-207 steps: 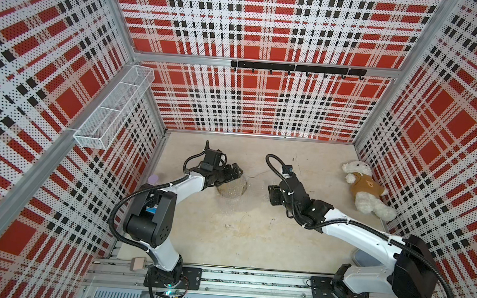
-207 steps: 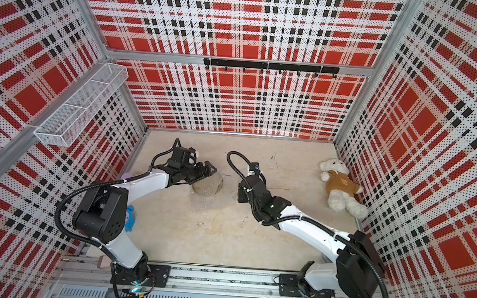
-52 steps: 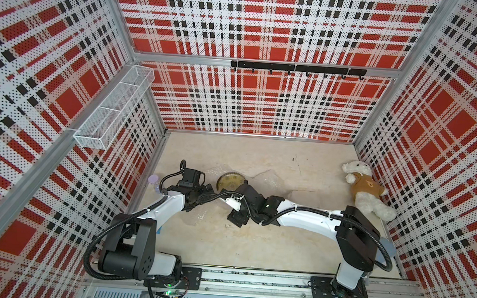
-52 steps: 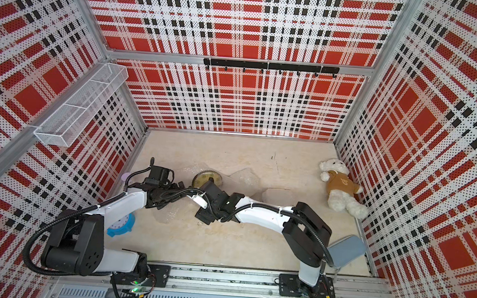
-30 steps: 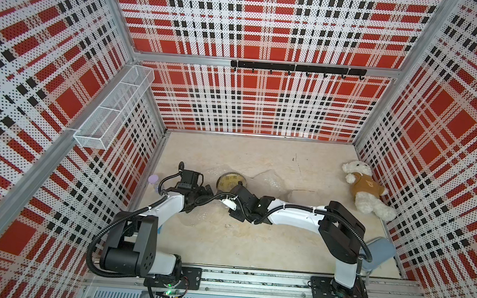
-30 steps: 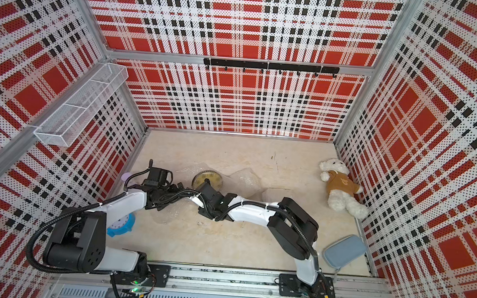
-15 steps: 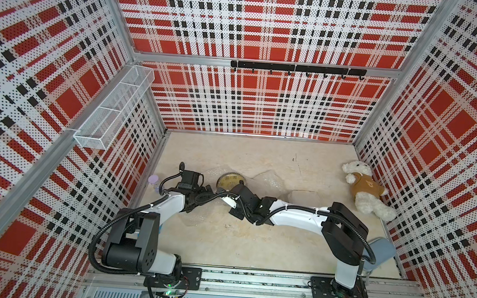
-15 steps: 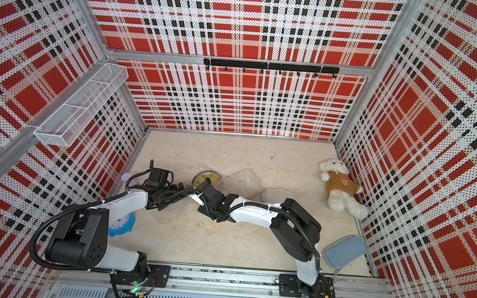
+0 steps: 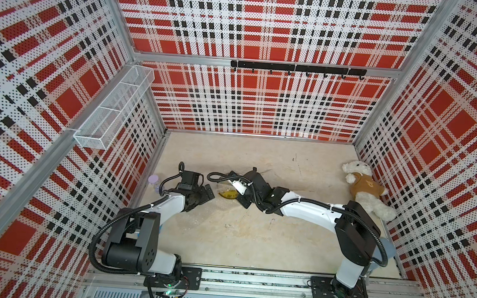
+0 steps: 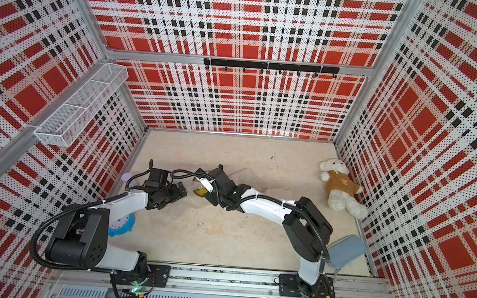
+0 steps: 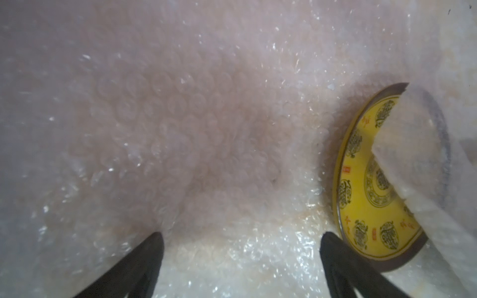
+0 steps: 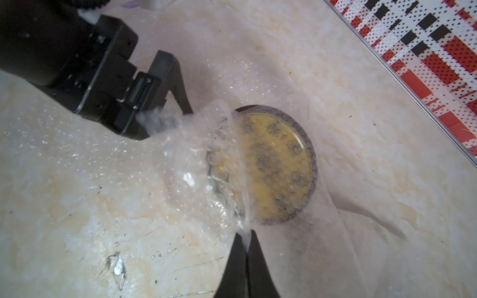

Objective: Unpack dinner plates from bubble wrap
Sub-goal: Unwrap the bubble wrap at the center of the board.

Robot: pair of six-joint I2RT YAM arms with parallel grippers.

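The flap of wrap covers part of the plate. Next, my right gripper draws outward, away from my left gripper, over the tabletop beyond, and releases the flap's edge.
One of the dinner plates point(image 11: 361, 185), yellow with dark motifs and a dark rim, lies flat on spread bubble wrap point(image 11: 180, 129). A lifted flap of wrap covers part of it. The right wrist view shows the plate point(image 12: 273, 165) through the flap point(image 12: 196, 154). My right gripper point(image 12: 245, 236) is shut on the flap's edge, just beside the plate's rim. My left gripper point(image 11: 241, 236) stands open over the wrap, one finger close to the plate, nothing between its fingers. In both top views the two grippers point(image 9: 209, 192) point(image 9: 240, 198) flank the plate point(image 9: 228, 195) point(image 10: 200, 192).
A white teddy bear point(image 9: 365, 191) lies at the right wall. A lilac hourglass point(image 9: 153, 181) stands by the left wall, with a blue clock point(image 10: 122, 223) nearer the front. A grey-blue pouch point(image 10: 345, 250) sits front right. A wire basket point(image 9: 112, 113) hangs on the left wall.
My right gripper has shut on the flap of bubble wrap beside the plate and now holds it raised over the plate. The left arm has moved aside and down, still open.
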